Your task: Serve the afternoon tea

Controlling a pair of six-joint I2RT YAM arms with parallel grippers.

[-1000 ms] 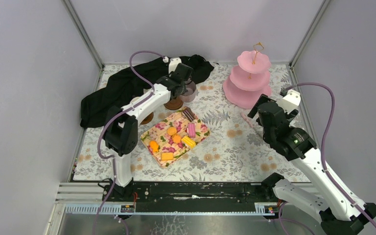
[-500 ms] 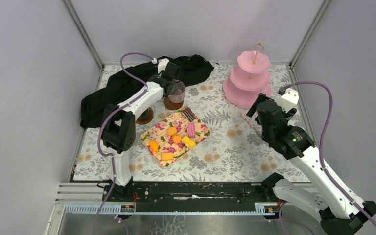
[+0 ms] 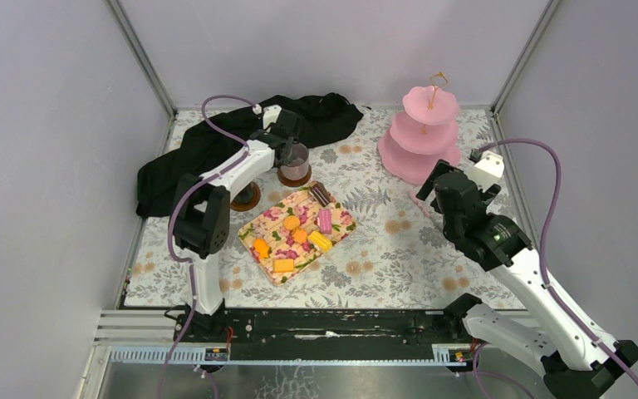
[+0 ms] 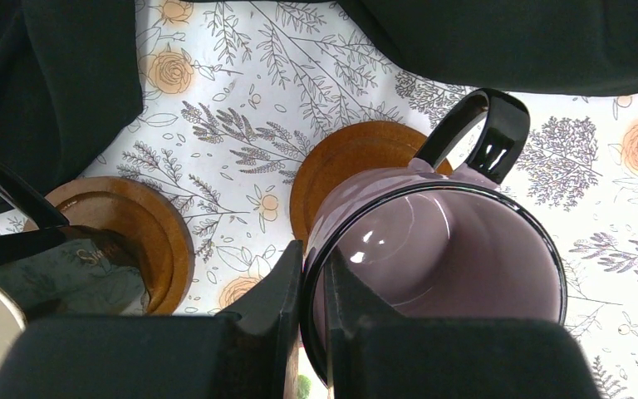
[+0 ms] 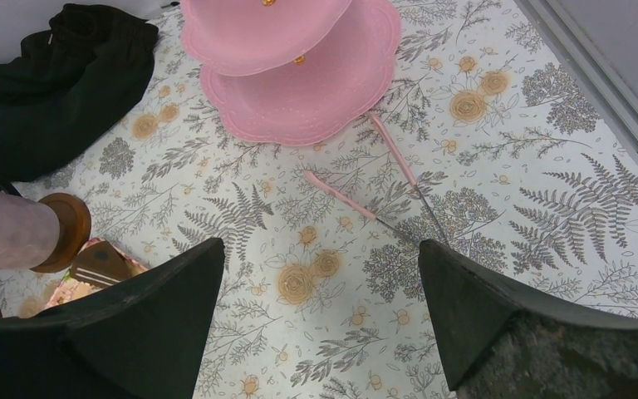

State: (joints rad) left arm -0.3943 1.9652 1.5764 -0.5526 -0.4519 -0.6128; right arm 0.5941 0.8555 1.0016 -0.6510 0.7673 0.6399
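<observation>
The left gripper lowers the mauve-grey mug a little onto the round brown coaster [image 3: 295, 175] next, then opens off the mug's rim.
My left gripper [image 4: 311, 259] is shut on the rim of the mauve-grey mug [image 4: 440, 249], one finger inside and one outside. The mug hangs tilted over a round brown coaster [image 4: 341, 162]; I cannot tell if they touch. In the top view the left gripper [image 3: 289, 148] holds this mug [image 3: 296, 156] by the black cloth. The dark mug [image 4: 62, 274] stands on a second coaster [image 4: 154, 233]. Orange [image 3: 261, 248], yellow [image 3: 320, 241], pink [image 3: 325, 220] and brown [image 3: 320, 194] toy cakes lie on the floral napkin [image 3: 342, 223]. My right gripper [image 5: 320, 249] is open and empty above the tablecloth.
A pink three-tier stand [image 3: 422, 137] is at the back right, also in the right wrist view [image 5: 299, 91]. Thin pink utensils [image 5: 399, 162] lie in front of it. The black cloth [image 3: 208, 141] is heaped at the back left. Grey walls enclose the table.
My left gripper has carried the mauve-grey mug leftwards, from right of the coaster to over it. The right arm has barely moved.
</observation>
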